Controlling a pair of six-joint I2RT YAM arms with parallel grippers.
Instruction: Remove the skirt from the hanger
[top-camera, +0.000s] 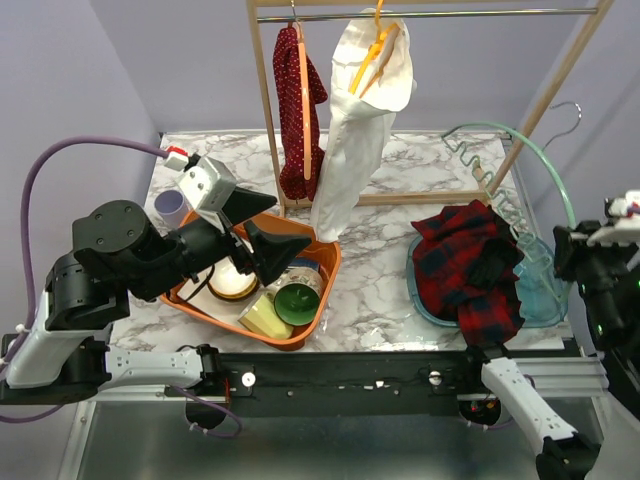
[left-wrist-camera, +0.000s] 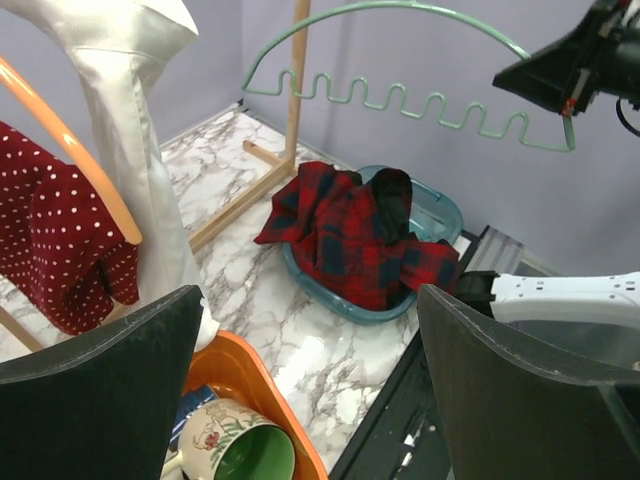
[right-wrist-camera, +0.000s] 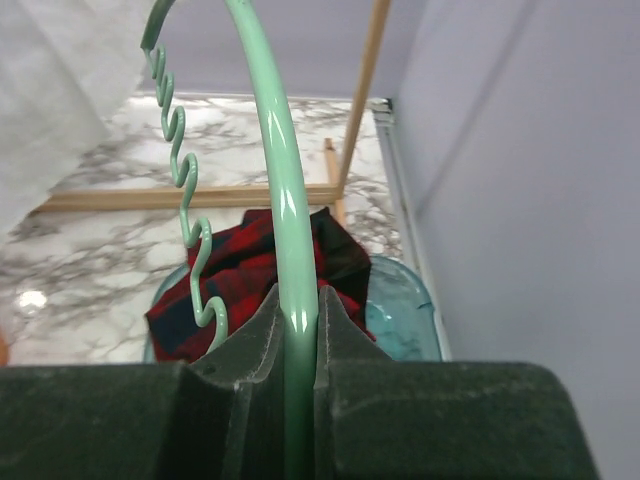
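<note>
The robot's right gripper will next move outward, hook the green hanger over the metal bar's bare part (top-camera: 524, 14) and let go of it, because that part of the bar is outward of the gripper.
The red and dark plaid skirt (top-camera: 470, 265) lies crumpled in a teal bin (top-camera: 540, 290) at the right; it also shows in the left wrist view (left-wrist-camera: 360, 235) and the right wrist view (right-wrist-camera: 250, 270). My right gripper (right-wrist-camera: 298, 310) is shut on the bare mint-green hanger (right-wrist-camera: 270, 120) and holds it above the bin. The hanger (top-camera: 500, 190) carries no cloth. In the top view the right gripper (top-camera: 570, 245) is at the right edge. My left gripper (top-camera: 262, 228) is open and empty above the orange bin (top-camera: 325, 270).
A wooden rack (top-camera: 270, 110) at the back holds a red dotted garment (top-camera: 298, 95) and a white garment (top-camera: 355, 120) on orange hangers. The orange bin holds mugs, one green inside (top-camera: 296, 300).
</note>
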